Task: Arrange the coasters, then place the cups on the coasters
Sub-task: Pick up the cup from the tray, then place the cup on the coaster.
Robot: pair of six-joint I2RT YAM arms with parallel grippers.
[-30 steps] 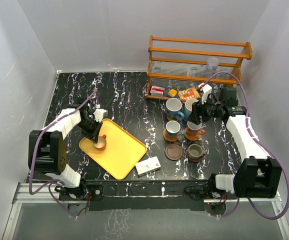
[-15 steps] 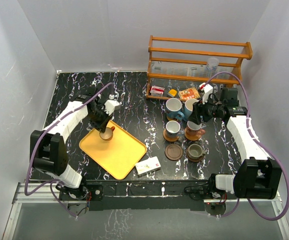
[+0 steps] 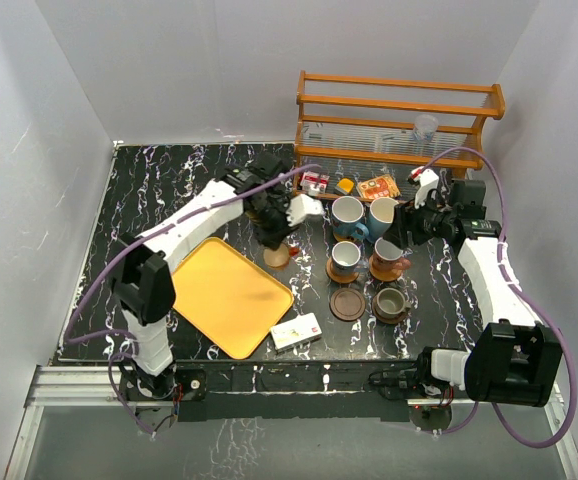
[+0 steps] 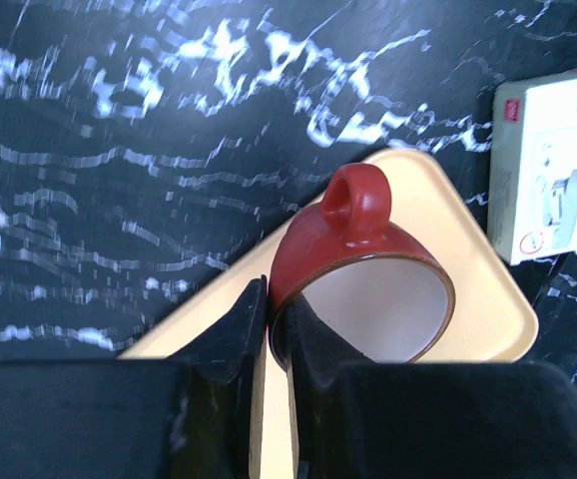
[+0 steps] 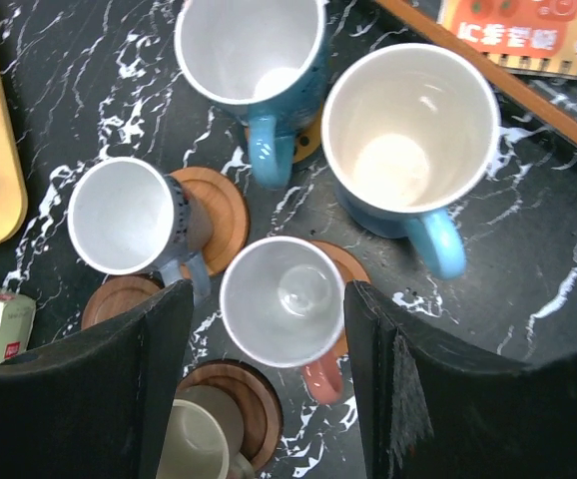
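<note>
The left gripper will next carry the cup over the only bare coaster, which is below it and to its right in the top view, then lower the cup and release it.
My left gripper is shut on the rim of a red cup, one finger inside and one outside, holding it in the air above the far right edge of the yellow tray. Right of it stand several cups on coasters: a blue one, a light blue one, a small grey-blue one, a white one with a pink handle and a grey-green one. One dark brown coaster lies bare. My right gripper hangs open above the white cup, a finger on each side.
A small white box lies by the tray's near right corner. At the back right stands a wooden rack bearing a clear plastic cup, with small packets at its foot.
My left arm has lifted the red cup off the tray and carried it right and farther back, toward the group of cups. The right gripper has stayed over the white cup and opened slightly.
</note>
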